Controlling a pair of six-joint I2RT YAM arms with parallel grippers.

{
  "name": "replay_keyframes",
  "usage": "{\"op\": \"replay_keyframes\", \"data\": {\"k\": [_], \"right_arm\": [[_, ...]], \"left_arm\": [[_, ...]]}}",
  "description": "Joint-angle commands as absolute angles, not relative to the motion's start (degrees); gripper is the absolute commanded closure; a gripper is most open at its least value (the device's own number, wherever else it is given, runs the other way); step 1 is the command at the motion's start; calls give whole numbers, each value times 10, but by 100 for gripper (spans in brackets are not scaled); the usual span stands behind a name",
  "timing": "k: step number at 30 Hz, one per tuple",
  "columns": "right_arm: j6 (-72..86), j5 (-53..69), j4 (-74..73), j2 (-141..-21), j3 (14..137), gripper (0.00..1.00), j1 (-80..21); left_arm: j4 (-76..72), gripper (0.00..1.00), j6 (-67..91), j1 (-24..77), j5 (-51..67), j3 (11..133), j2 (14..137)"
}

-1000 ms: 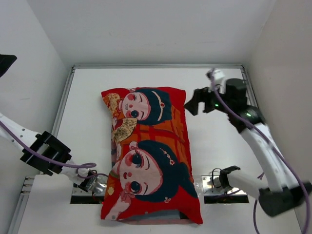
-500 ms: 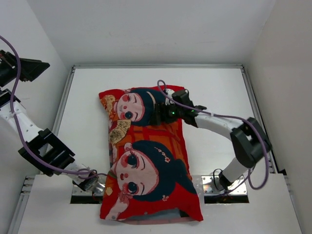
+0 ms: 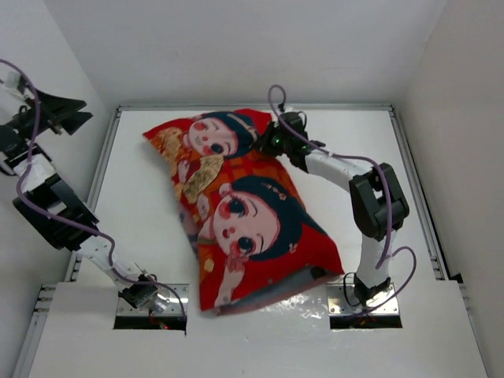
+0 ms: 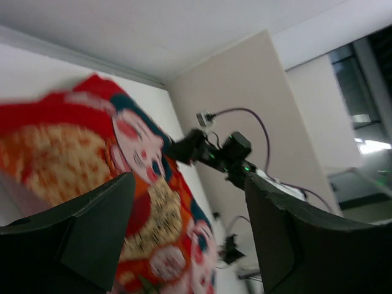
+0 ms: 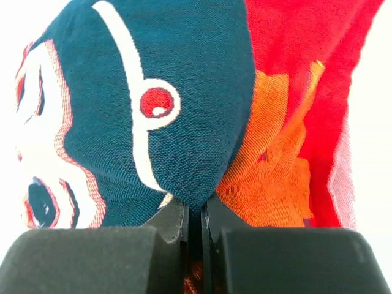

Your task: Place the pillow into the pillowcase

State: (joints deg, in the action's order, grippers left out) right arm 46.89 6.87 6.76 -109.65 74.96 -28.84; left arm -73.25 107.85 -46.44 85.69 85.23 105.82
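Note:
Next, my right gripper pulls the pinched fabric outward toward the table's far metal rim point(image 3: 321, 106) and releases it there. The reason is that the case's open end hangs past the table's near edge.
The red pillowcase point(image 3: 252, 213) with doll faces lies plump and slanted across the table, its open end at the near edge. The pillow is hidden; only the case's bulge hints at it. My right gripper point(image 3: 272, 142) is at the case's far right corner, shut on a pinch of teal and orange fabric point(image 5: 184, 92) between its fingertips point(image 5: 195, 205). My left gripper point(image 3: 72, 115) hangs high at the far left, off the table, open with nothing between its fingers point(image 4: 190, 184). In the left wrist view the pillowcase point(image 4: 73, 141) lies below and beyond it.
White walls close in the table point(image 3: 354, 142) on three sides, with a metal rim along its edges. Two metal base plates point(image 3: 150, 303) point(image 3: 366, 303) sit at the near edge. My right arm point(image 4: 229, 153) shows in the left wrist view.
My right gripper shut on the pillowcase's far corner and pulled it toward the back; the case swung, its near end going right. My left gripper came down some but is still high at the far left.

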Motion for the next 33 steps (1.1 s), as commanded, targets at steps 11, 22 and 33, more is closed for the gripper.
{"op": "replay_keyframes", "data": {"k": [11, 22, 33], "right_arm": [[344, -78, 54, -1047, 835, 100, -208], [302, -172, -32, -1026, 870, 100, -241], [309, -286, -6, -1008, 846, 100, -243]], "left_arm": [[-718, 27, 947, -268, 897, 1133, 1000], [376, 25, -80, -124, 247, 1354, 955], [437, 23, -152, -94, 346, 1041, 945]]}}
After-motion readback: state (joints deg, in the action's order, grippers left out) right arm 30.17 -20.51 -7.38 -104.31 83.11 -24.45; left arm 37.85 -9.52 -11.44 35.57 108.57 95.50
